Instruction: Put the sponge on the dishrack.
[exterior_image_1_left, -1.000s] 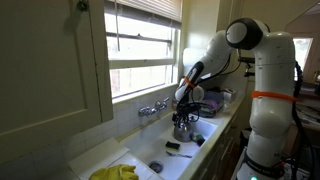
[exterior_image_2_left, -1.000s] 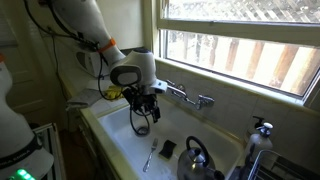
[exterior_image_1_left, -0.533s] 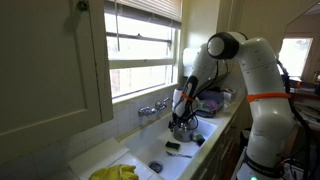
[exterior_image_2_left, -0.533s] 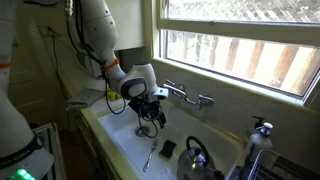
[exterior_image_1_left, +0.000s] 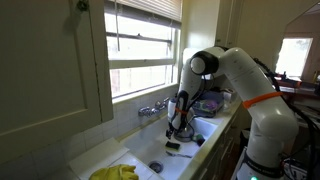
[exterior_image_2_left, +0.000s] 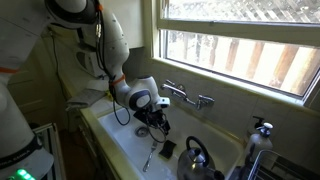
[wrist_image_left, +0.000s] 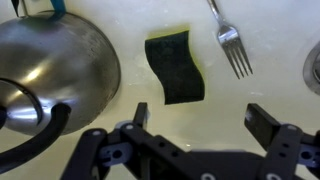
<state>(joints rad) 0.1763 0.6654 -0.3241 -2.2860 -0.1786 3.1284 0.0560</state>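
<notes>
Next, my gripper lowers over the sponge's nearest end (exterior_image_2_left: 166, 148) (wrist_image_left: 184, 93), which lies below and just beyond its fingers, since they stand wide enough apart to straddle it.
The sponge (wrist_image_left: 176, 68) is a dark rectangle with a yellow edge, lying flat on the white sink floor; it also shows in both exterior views (exterior_image_2_left: 168, 148) (exterior_image_1_left: 173, 146). My gripper (wrist_image_left: 200, 115) hangs open well above the sink floor, its two black fingers wide apart, with the sponge a little beyond them and untouched. In the exterior views the gripper (exterior_image_2_left: 160, 126) (exterior_image_1_left: 179, 128) is inside the sink. The dishrack (exterior_image_1_left: 212, 103) with dishes stands on the counter past the sink's far end.
A steel kettle (wrist_image_left: 50, 70) (exterior_image_2_left: 198, 160) sits in the sink right next to the sponge. A fork (wrist_image_left: 230, 40) lies on the sink floor. The faucet (exterior_image_2_left: 185, 95) juts from the window wall. Yellow gloves (exterior_image_1_left: 115, 172) lie on the counter.
The arm has folded down and the gripper has moved lower into the sink, toward the sponge and kettle. The sponge, fork and kettle have not moved.
</notes>
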